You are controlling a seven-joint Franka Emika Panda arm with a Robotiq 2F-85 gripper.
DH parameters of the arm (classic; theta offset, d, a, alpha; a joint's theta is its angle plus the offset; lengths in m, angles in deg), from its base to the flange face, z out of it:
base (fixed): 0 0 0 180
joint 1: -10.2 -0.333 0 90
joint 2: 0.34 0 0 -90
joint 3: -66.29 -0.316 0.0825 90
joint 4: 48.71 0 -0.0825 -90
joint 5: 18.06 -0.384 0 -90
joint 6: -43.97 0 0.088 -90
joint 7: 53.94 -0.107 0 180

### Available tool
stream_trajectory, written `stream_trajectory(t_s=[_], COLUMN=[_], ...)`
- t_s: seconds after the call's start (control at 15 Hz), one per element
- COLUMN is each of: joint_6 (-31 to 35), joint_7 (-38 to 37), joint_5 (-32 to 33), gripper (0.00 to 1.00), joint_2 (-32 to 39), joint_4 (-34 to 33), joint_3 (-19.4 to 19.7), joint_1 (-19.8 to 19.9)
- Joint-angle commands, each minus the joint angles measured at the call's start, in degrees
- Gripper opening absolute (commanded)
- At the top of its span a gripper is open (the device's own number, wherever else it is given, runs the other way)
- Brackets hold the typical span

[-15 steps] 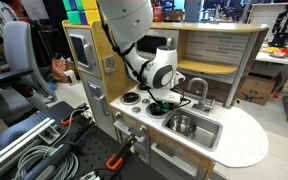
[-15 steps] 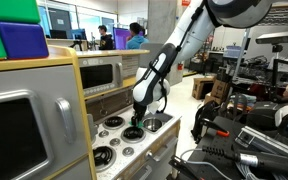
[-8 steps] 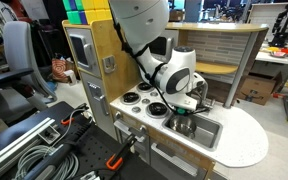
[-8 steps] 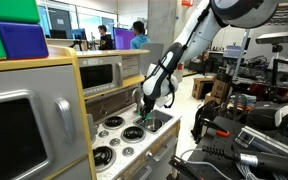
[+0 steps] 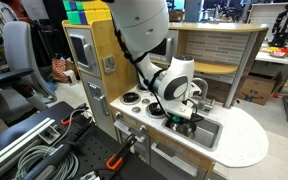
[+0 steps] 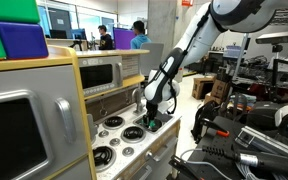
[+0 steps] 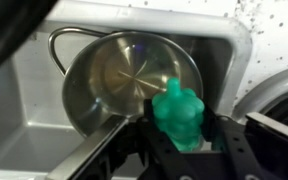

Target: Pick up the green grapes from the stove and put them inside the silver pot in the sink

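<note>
My gripper is holding the green grapes [image 7: 179,112], which still overhang the silver pot's rim. It needs to carry them over the pot's open middle next, then down.
In the wrist view my gripper [image 7: 184,138] is shut on the green grapes [image 7: 179,112], a bright green lumpy cluster held between the black fingers. It hangs just above the near rim of the silver pot [image 7: 124,72], which stands empty in the sink [image 7: 24,95]. In both exterior views the gripper [image 5: 182,113] [image 6: 150,119] is low over the sink basin [image 5: 206,135], beside the stove [image 5: 134,98] [image 6: 109,135]. The grapes show as a green spot under the hand [image 6: 151,124]. The pot is partly hidden by the arm in both exterior views.
The curved faucet [image 5: 198,85] stands behind the sink, close to the wrist. A wooden toy-kitchen cabinet with a microwave door [image 5: 79,50] rises beside the stove. The white counter [image 5: 244,140] extends past the sink. Cables and clamps lie on a black workbench.
My gripper has carried the grapes from over the stove burners sideways to above the sink and has come down over the pot.
</note>
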Motion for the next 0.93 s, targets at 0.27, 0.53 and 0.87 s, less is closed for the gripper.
stream_trajectory(t_s=[0.27, 0.53, 0.87], joint_6=[-2.3, -2.4, -4.5], joint_7=[-1.6, -2.7, -2.8], joint_5=[-2.4, -2.6, -2.7], gripper=[0.19, 0.19, 0.69], joint_2=[1.1, 1.1, 2.4], joint_4=[-1.3, -0.9, -1.9], joint_3=[0.5, 1.7, 1.5], joint_1=[0.4, 0.4, 0.5])
